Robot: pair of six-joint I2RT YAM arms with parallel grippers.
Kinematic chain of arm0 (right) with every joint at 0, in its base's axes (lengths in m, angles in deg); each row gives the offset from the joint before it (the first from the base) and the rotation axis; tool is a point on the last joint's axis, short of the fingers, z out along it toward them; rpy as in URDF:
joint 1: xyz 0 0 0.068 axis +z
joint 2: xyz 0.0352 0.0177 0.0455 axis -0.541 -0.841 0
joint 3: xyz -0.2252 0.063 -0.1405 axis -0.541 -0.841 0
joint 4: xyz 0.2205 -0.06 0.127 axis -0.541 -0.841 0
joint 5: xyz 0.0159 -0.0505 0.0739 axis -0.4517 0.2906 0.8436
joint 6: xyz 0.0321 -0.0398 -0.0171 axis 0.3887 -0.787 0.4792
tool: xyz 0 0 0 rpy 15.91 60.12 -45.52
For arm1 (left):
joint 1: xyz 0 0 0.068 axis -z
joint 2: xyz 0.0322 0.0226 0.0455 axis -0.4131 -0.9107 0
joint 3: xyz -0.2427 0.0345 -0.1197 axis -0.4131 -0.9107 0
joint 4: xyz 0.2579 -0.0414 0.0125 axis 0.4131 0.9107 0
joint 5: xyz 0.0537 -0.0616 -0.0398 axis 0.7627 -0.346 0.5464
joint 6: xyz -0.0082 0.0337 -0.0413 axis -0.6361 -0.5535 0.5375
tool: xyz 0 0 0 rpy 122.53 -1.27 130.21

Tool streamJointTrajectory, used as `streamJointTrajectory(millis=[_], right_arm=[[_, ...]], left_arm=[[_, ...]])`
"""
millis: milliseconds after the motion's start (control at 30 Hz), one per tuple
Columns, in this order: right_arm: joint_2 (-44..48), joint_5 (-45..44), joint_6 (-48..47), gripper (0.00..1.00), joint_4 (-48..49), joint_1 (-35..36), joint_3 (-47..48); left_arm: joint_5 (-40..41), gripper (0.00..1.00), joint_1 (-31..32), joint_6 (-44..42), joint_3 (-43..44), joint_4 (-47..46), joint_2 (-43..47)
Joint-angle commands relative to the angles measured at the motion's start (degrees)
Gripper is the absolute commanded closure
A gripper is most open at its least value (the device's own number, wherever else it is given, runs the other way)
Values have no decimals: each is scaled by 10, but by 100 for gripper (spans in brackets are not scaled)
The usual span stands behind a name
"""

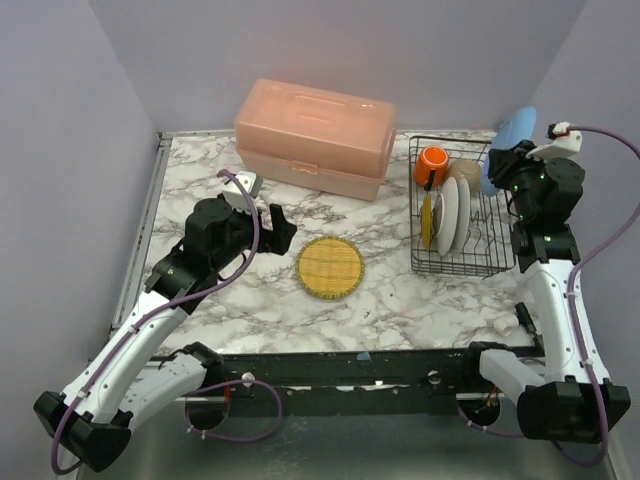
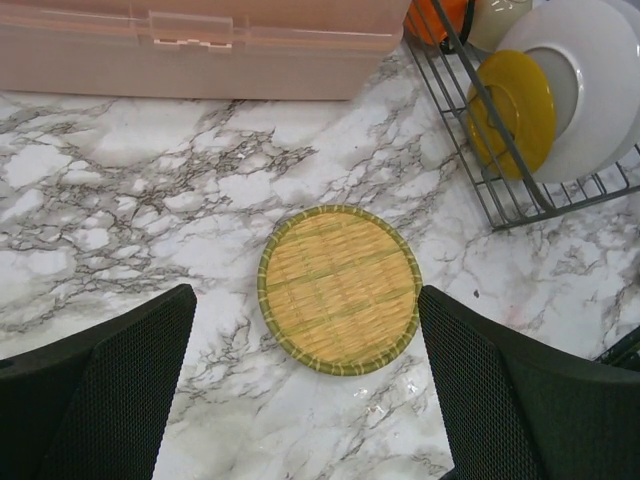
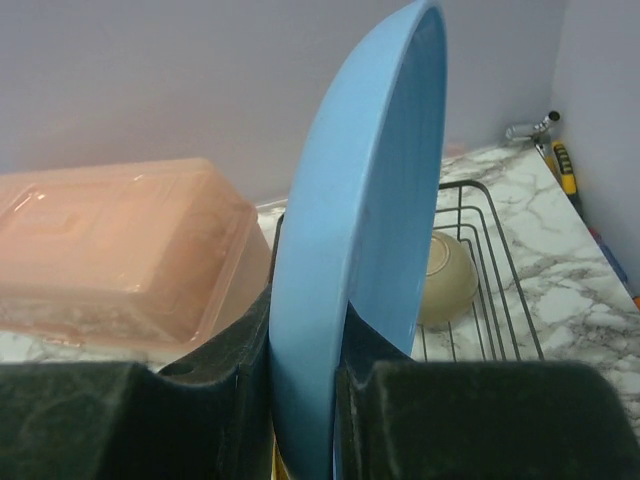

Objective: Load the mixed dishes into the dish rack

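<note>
My right gripper should next tilt, draw back and down to the empty slot beside the white plates, and release the blue plate's rim.
The black wire dish rack (image 1: 455,271) stands at the right. In it are an orange mug (image 1: 432,163), a cream bowl (image 1: 466,170), a yellow plate (image 1: 427,222) and upright white plates (image 1: 452,215). My right gripper (image 1: 506,172) is above the rack's far right corner, shut on the edge of a blue plate (image 1: 514,133) held upright. In the right wrist view the blue plate (image 3: 370,200) is pinched between the pads, with the bowl (image 3: 446,281) behind it. My left gripper (image 2: 305,335) hangs open and empty over a round woven bamboo tray (image 2: 340,290) lying flat on the table.
A big pink lidded box (image 1: 313,135) sits at the back centre, left of the rack. The woven tray (image 1: 329,267) lies mid-table between the arms. Purple walls close in the left, back and right sides of the marble table (image 1: 250,300).
</note>
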Motion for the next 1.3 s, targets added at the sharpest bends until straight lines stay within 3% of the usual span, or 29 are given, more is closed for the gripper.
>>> streamJointTrajectory(millis=[0,200,300,367,600,867,1033,1267], right_arm=[[-2,150,80,100,58,-100,-33],[-24,340,169,100,137,-250,-103],[-56,473,244,100,233,-321,-158],[-71,514,272,100,272,-342,-184],[-77,525,248,100,259,-343,-202],[-53,443,108,100,127,-308,-186],[-80,433,71,100,79,-276,-159],[-75,339,4,98,-24,-223,-119]], left_arm=[[36,8,16,-33,-36,-61,15],[50,9,45,-46,-36,-57,9],[55,9,54,-51,-37,-56,8],[59,9,57,-54,-37,-54,7],[66,9,60,-59,-39,-54,-1],[59,9,63,-58,-37,-51,-17],[60,9,66,-60,-38,-51,-22],[60,9,70,-57,-36,-49,-25]])
